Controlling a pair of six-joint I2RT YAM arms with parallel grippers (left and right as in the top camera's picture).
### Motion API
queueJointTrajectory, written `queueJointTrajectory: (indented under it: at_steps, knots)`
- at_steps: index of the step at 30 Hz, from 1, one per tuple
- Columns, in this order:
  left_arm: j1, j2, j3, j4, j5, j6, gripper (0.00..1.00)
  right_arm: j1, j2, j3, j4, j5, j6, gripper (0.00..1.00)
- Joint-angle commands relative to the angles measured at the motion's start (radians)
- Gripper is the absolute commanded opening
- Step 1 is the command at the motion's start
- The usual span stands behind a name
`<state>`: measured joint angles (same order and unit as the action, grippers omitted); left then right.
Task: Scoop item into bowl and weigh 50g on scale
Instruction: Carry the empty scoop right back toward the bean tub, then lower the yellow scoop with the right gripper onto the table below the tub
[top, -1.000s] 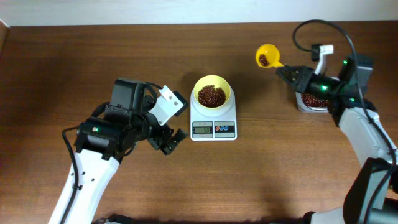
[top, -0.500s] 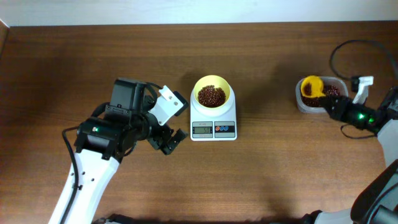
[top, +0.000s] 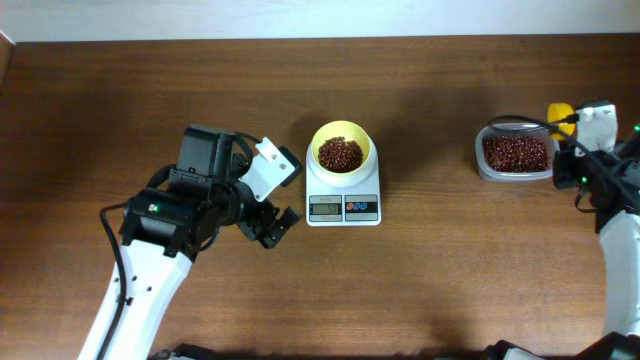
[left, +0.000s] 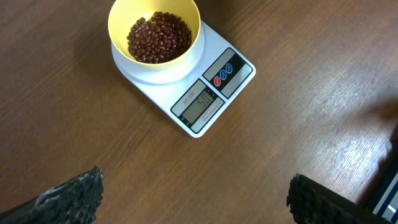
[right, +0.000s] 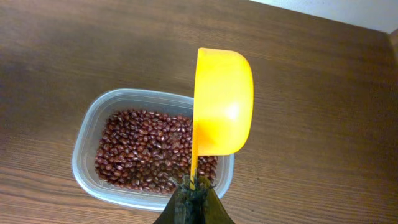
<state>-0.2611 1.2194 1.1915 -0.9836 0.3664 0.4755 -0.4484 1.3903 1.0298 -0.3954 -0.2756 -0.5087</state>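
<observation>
My right gripper draws back and down to release the scoop (right: 222, 102) next, since the bare near tabletop lies below and to the left in the overhead view.
The pale yellow bowl (top: 341, 146) holds dark reddish-brown beans (top: 340, 153) and stands on the white scale (top: 343, 207). In the left wrist view the bowl (left: 186, 46), the beans (left: 159, 37) and the scale (left: 233, 74) show at the top. My left gripper (top: 272, 226) is open and empty over bare table left of the scale; its fingertips frame the bottom of its wrist view (left: 196, 199). My right gripper (right: 194, 193) is shut on the handle of a darker yellow scoop (right: 222, 102), turned on its side above the right rim of a clear tub (right: 87, 134) of beans (right: 149, 149).
The clear tub (top: 483, 163) of beans sits at the far right of the table, with the scoop (top: 560, 113) at its right end under my right arm (top: 605, 160). The table's back edge runs along the top.
My right gripper has carried the scoop from near the bowl back right to the tub, then to the tub's right edge. The scoop, which held beans, now looks tipped. The left arm has not moved.
</observation>
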Motion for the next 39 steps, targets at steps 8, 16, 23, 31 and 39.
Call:
queueJointTrajectory:
  at_steps: [8,16,23,31,39]
  knots:
    - [0.004,-0.004,0.021,0.002,0.003,0.013,0.99,0.141,-0.012,0.003,0.002,0.224,0.189,0.04]
    - [0.004,-0.004,0.021,0.002,0.003,0.013,0.99,0.141,-0.088,0.003,-0.243,-0.126,0.531,0.04]
    - [0.004,-0.004,0.021,0.002,0.003,0.013,0.99,0.141,-0.373,0.003,-0.492,-0.386,0.811,0.04]
    - [0.004,-0.004,0.021,0.002,0.003,0.013,0.99,0.141,-0.21,-0.012,-0.682,-0.183,0.809,0.04]
    - [0.004,-0.004,0.021,0.002,0.003,0.013,0.99,0.141,-0.059,-0.126,-0.727,-0.214,0.694,0.04]
